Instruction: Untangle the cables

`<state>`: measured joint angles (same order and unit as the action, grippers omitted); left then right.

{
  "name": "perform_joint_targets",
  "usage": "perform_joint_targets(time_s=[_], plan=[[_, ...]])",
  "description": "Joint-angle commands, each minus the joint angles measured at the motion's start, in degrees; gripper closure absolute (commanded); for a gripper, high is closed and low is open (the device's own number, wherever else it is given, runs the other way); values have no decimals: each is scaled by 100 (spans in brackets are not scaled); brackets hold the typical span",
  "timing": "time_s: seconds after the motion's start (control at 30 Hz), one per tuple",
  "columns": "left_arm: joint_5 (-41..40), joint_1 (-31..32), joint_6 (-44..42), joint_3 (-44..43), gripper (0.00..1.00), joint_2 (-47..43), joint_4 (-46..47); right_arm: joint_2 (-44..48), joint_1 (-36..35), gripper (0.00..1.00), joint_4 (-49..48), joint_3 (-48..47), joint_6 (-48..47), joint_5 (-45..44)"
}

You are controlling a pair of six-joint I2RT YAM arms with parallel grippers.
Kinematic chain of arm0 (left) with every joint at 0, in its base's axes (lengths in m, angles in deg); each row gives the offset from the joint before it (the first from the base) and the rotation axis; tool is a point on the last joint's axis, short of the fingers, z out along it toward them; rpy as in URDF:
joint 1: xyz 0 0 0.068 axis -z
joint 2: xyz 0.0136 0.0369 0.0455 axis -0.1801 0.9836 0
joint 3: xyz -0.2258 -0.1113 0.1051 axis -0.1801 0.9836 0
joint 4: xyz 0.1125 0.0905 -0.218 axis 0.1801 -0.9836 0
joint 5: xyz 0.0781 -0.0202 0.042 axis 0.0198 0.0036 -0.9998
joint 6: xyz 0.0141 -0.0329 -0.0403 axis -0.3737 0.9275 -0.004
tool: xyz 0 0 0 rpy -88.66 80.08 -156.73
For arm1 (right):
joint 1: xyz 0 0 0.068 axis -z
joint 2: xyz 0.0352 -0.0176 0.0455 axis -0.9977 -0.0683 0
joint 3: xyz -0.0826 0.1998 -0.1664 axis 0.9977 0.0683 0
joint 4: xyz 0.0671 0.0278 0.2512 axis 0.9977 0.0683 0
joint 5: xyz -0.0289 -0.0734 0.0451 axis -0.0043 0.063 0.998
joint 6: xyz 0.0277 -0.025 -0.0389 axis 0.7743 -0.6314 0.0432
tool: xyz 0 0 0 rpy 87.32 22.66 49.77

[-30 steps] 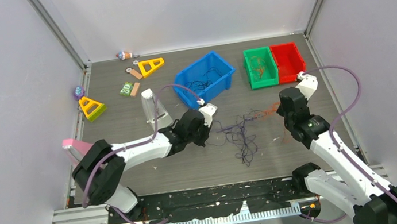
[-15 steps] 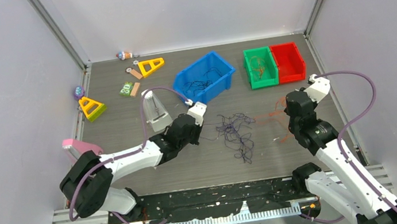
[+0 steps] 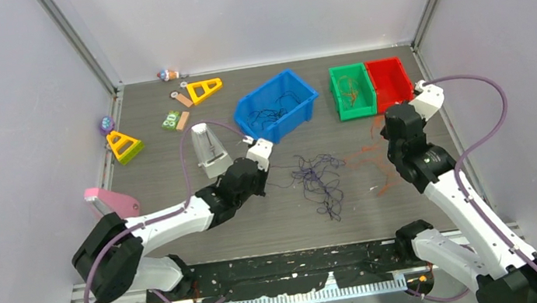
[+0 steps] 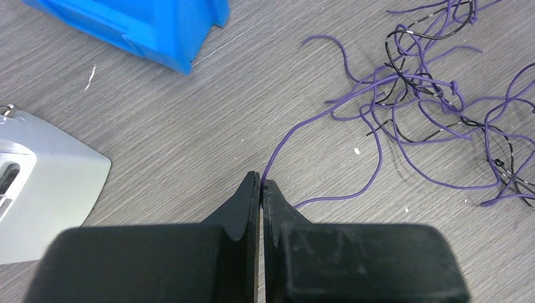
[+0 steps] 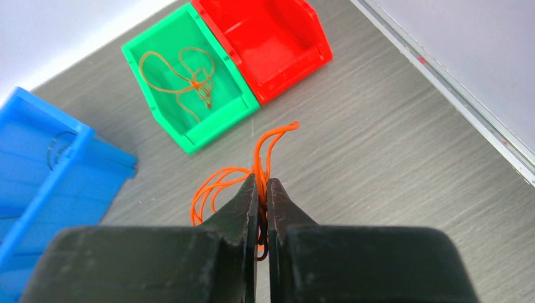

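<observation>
My right gripper moves up and outward over the green bin holding an orange-brown wire next, then lowers and releases the orange bunch.
The cables are thin wires on the grey table. A loose purple and black tangle [image 3: 320, 180] lies mid-table and shows in the left wrist view [image 4: 429, 107]. Orange strands [image 3: 375, 159] trail to its right. My left gripper [image 3: 262, 186] is low over the table, left of the tangle, shut on one purple strand [image 4: 296, 129] at its tips [image 4: 261, 183]. My right gripper [image 3: 390, 129] is raised near the bins and shut on a bunch of orange strands [image 5: 265, 151], its fingertips [image 5: 260, 182] pinching them.
A blue bin [image 3: 289, 121] holding dark wires stands behind the tangle. A green bin [image 3: 335, 92] with an orange-brown wire and a red bin [image 3: 406, 78] stand back right. A grey wedge [image 3: 208, 148] is beside my left arm. Yellow triangles [image 3: 204, 89] and small toys lie back left.
My left gripper has drawn back to the left with the purple strand. My right gripper has risen, and the orange strands on the table still touch the purple tangle.
</observation>
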<state>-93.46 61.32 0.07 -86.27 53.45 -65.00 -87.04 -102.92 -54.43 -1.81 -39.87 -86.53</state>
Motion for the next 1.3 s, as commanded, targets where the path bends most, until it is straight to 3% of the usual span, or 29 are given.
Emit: perform_joint_targets(time_s=[0.0,0.27,0.4,0.57,0.77,1.27], plan=[[-413,0,-19,35,100,-200,339,-164,48,95,-331,-690,-130,1],[-2718,-19,481,436,100,-832,100,-321,124,95,152,-1754,-214,-1218],[-3192,-259,909,545,100,-1107,-226,-347,208,95,389,-1998,-153,-1861],[-2692,-302,855,601,100,-1168,-58,-529,266,95,-115,-2043,-660,-149],[-1735,-304,430,625,100,-1162,269,-1565,300,95,-305,-2405,-461,801],[-1390,-304,325,617,100,-1094,401,-5299,831,95,-598,-4430,605,1588]])
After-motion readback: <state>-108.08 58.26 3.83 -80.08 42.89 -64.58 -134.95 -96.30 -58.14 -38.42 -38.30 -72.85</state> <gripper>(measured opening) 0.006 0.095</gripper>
